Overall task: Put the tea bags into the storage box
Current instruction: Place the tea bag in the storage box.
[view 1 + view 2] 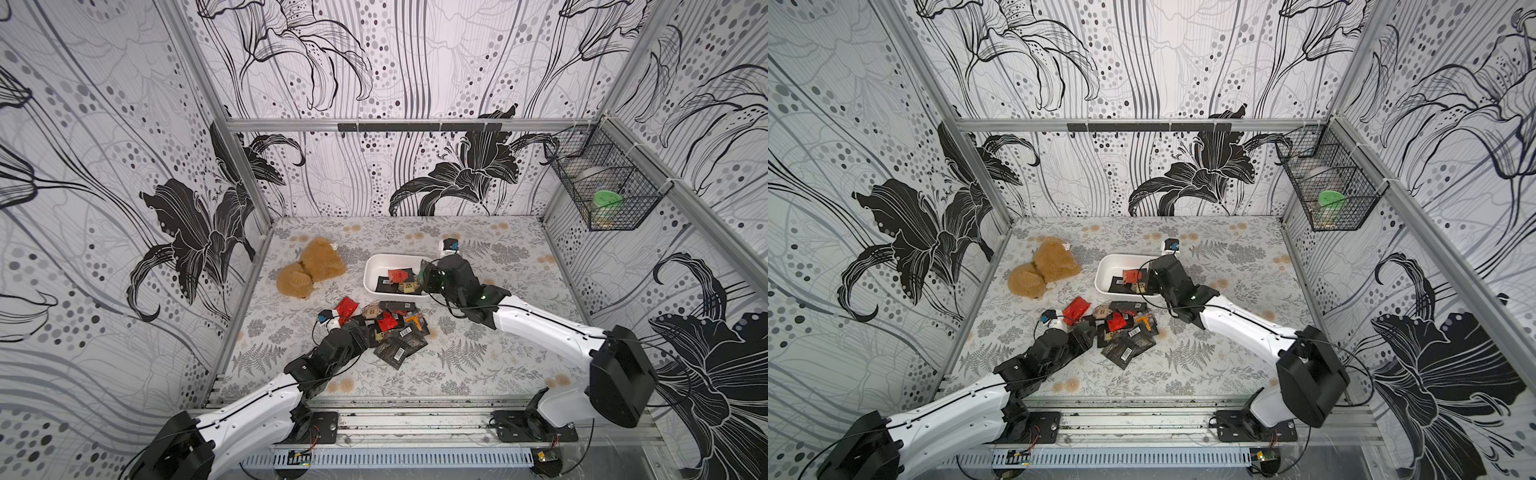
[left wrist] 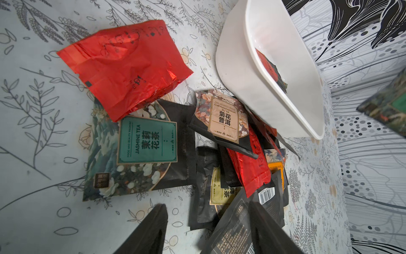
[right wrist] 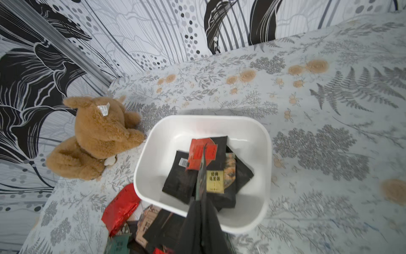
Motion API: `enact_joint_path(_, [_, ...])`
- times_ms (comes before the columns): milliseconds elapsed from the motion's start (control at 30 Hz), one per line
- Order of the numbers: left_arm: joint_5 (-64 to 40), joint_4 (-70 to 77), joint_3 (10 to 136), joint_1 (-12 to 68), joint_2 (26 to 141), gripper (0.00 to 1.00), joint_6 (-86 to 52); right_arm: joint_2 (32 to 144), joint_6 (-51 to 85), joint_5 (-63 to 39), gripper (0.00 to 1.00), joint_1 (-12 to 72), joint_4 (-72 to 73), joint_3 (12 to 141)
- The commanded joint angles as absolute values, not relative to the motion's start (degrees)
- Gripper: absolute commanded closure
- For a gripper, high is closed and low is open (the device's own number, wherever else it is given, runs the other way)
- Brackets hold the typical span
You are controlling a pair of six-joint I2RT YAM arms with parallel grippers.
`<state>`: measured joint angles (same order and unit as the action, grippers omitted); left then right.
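The tea bag needs to go outward and down with my right gripper to the box's far side (image 1: 403, 262) (image 3: 210, 129), and be let go where there are fewer sachets.
A loose pile of tea bags (image 1: 395, 328) (image 1: 1125, 328) lies on the table in front of the white storage box (image 1: 374, 266) (image 1: 1104, 270). The left wrist view shows a red foil sachet (image 2: 125, 66), a green jasmine sachet (image 2: 147, 140) and black barcode ones. My left gripper (image 1: 365, 332) (image 2: 207, 204) is open at the pile's left edge, holding nothing. My right gripper (image 1: 426, 276) (image 3: 201, 202) is shut on a dark green tea bag (image 3: 201, 173), seen edge-on, over the box (image 3: 149, 154). Several sachets lie inside the box.
A brown plush toy (image 1: 311, 266) (image 3: 98, 136) lies left of the box. A black wire basket (image 1: 602, 187) hangs on the right wall. The box's near wall (image 2: 241, 77) touches the pile's far edge. Patterned walls enclose the table on three sides.
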<state>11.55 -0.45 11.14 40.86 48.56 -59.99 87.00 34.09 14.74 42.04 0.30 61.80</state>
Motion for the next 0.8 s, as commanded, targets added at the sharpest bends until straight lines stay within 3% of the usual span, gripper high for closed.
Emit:
enact_joint_path(0, [9.8, 3.2, 9.6, 41.1, 47.3, 0.33, -61.3, 93.8, 30.8, 8.5, 1.00, 40.7, 0.4, 69.4])
enact_joint_path(267, [10.3, 3.0, 8.6, 41.1, 44.5, 0.31, -62.3, 110.5, 28.8, 2.7, 0.98, 39.2, -6.9, 84.9])
enact_joint_path(367, [10.9, 1.7, 8.8, 41.2, 43.2, 0.31, -62.4, 112.0, 29.1, 2.4, 0.91, 38.6, -7.7, 85.8])
enact_joint_path(567, [12.7, -2.7, 9.3, 41.2, 39.6, 0.31, -64.2, 108.7, 26.5, 9.7, 0.54, 38.4, -11.4, 83.9])
enact_joint_path(767, [11.4, -2.9, 9.5, 41.1, 36.5, 0.30, -65.4, 96.2, 23.7, 13.8, 0.54, 38.5, -10.4, 73.0])
